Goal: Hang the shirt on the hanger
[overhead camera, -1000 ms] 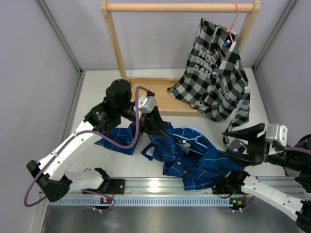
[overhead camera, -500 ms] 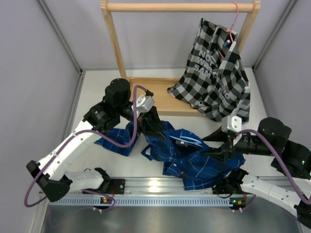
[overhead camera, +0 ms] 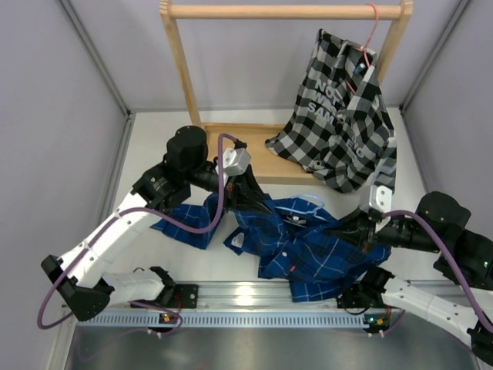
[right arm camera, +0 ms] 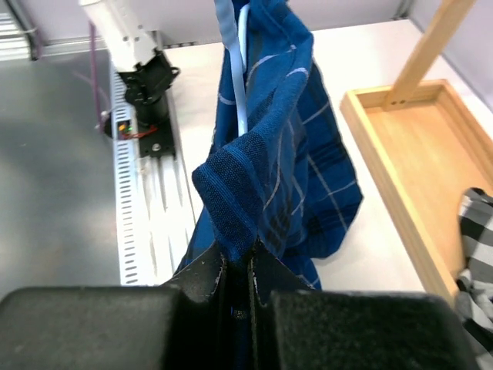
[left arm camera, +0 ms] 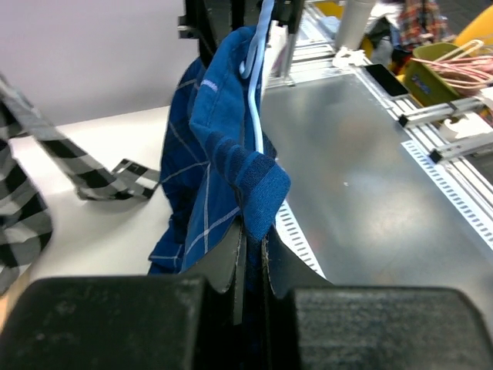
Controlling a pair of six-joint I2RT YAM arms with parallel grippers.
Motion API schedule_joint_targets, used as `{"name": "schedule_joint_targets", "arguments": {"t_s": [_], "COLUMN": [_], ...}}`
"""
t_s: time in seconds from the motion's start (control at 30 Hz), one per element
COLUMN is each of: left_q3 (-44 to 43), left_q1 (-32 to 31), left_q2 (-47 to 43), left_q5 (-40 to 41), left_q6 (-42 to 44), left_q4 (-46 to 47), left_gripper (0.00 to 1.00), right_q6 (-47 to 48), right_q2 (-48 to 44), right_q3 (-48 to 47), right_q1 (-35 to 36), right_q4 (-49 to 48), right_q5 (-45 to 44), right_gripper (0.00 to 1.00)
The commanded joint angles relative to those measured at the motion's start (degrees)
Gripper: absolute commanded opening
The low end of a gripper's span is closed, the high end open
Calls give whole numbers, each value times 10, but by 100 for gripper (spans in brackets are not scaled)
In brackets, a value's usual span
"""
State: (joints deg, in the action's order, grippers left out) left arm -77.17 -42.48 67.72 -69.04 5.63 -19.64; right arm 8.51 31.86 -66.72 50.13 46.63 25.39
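My right gripper will next lift up and outward, hang the hanger over the rack's top bar (overhead camera: 286, 11) and let go of the shirt, because there is space beside the pink hanger.
The dark blue plaid shirt (overhead camera: 304, 250) hangs bunched between the two arms. My left gripper (overhead camera: 258, 202) is shut on a fold of the shirt (left arm camera: 223, 146) at its left side. My right gripper (overhead camera: 340, 229) is shut on another fold of the shirt (right arm camera: 273, 154) at its right side. The light-blue wire hanger (left arm camera: 256, 92) runs down inside the fabric in the left wrist view. The same hanger (right arm camera: 235, 69) shows as a thin pale strip in the right wrist view, and a short arc of the hanger (overhead camera: 306, 202) peeks out at the collar.
A wooden rack (overhead camera: 285, 12) stands at the back with a wooden tray base (overhead camera: 250, 150). A black-and-white checked shirt (overhead camera: 343, 116) hangs from a pink hanger (overhead camera: 373, 23) on it, one sleeve trailing onto the table. A metal rail (overhead camera: 231, 297) runs along the near edge.
The right arm swung in from the right and its gripper closed on the right side of the shirt. The left gripper kept its hold and barely moved.
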Motion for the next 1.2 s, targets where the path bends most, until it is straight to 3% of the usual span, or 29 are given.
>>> {"name": "schedule_joint_targets", "arguments": {"t_s": [0.0,0.03,0.07,0.13,0.17,0.3,0.4,0.43,0.57,0.9,1.17], "left_q3": [-27,-30,-36,-45,-54,-71,-74,-72,-43,61,184], "left_q1": [6,6,6,6,7,6,6,6,6,6,6], "left_q2": [-24,-26,-26,-28,-29,-57,-105,-118,-205,-326,-403], "left_q5": [56,76,96,169,195,319,482,605,831,862,834], "left_q6": [-8,-14,-18,-39,-46,-86,-120,-132,-149,-132,-109], "left_q4": [16,15,16,15,15,15,14,12,-6,-84,-133], "left_gripper": [0,4,24,53,96,98,98,98,98,98,98], "right_q6": [-8,-15,-18,-28,-32,-55,-71,-75,-78,1,38], "right_q2": [-23,-22,-21,-9,-5,19,42,56,101,279,381], "right_q3": [-20,-23,-27,-42,-56,-99,-153,-168,-275,-537,-619], "right_q1": [2,2,2,2,2,2,2,2,2,3,2], "right_q4": [-38,-42,-44,-47,-47,-46,-50,-54,-78,-123,-225], "right_q5": [-57,-67,-80,-89,-103,-156,-207,-219,-291,-406,-448], "right_gripper": [0,0,0,0,0,0,0,0,0,0,0]}}
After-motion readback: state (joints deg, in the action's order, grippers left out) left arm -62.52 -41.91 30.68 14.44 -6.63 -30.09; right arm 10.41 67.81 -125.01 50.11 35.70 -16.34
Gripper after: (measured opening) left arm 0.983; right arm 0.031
